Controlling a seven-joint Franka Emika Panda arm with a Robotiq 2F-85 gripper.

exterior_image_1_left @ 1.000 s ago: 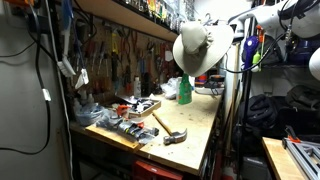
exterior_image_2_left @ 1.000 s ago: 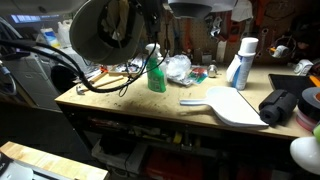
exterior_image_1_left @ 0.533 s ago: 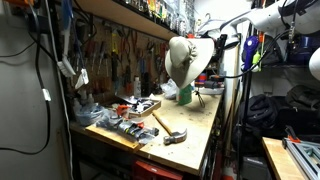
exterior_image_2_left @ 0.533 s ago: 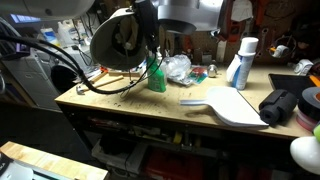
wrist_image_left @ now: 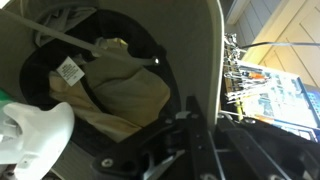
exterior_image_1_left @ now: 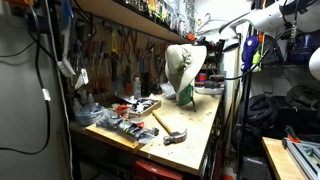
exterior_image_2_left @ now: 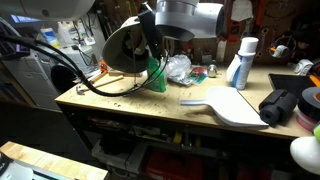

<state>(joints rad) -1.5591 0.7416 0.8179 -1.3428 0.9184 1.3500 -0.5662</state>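
Observation:
I need to lower my gripper and turn it next, so that the hat's open side comes onto the green bottle's white top [exterior_image_2_left: 153, 60] [wrist_image_left: 42, 134].
My gripper [wrist_image_left: 195, 108] is shut on the brim of a beige floppy hat [wrist_image_left: 120, 85]. The wrist view looks into the hat's dark inside, with a white label and a chin cord. In both exterior views the hat [exterior_image_1_left: 181, 68] [exterior_image_2_left: 126, 52] hangs tilted above the wooden workbench [exterior_image_2_left: 150, 108], its opening facing sideways. The gripper [exterior_image_1_left: 203, 60] [exterior_image_2_left: 152, 42] pinches its edge. A green bottle [exterior_image_2_left: 156, 76] stands just behind and below the hat; it also shows in an exterior view [exterior_image_1_left: 185, 93].
A hammer [exterior_image_1_left: 171, 131] and a pile of tools and packets [exterior_image_1_left: 125, 112] lie on the bench. A white paddle-shaped board [exterior_image_2_left: 232, 106], a white and blue bottle [exterior_image_2_left: 240, 62], crumpled plastic [exterior_image_2_left: 178, 67] and a black roll [exterior_image_2_left: 280, 105] are there too. Tools hang on the back wall.
The gripper has carried the hat downward toward the bench and the green bottle. The hat has tilted and now hangs lower in both exterior views.

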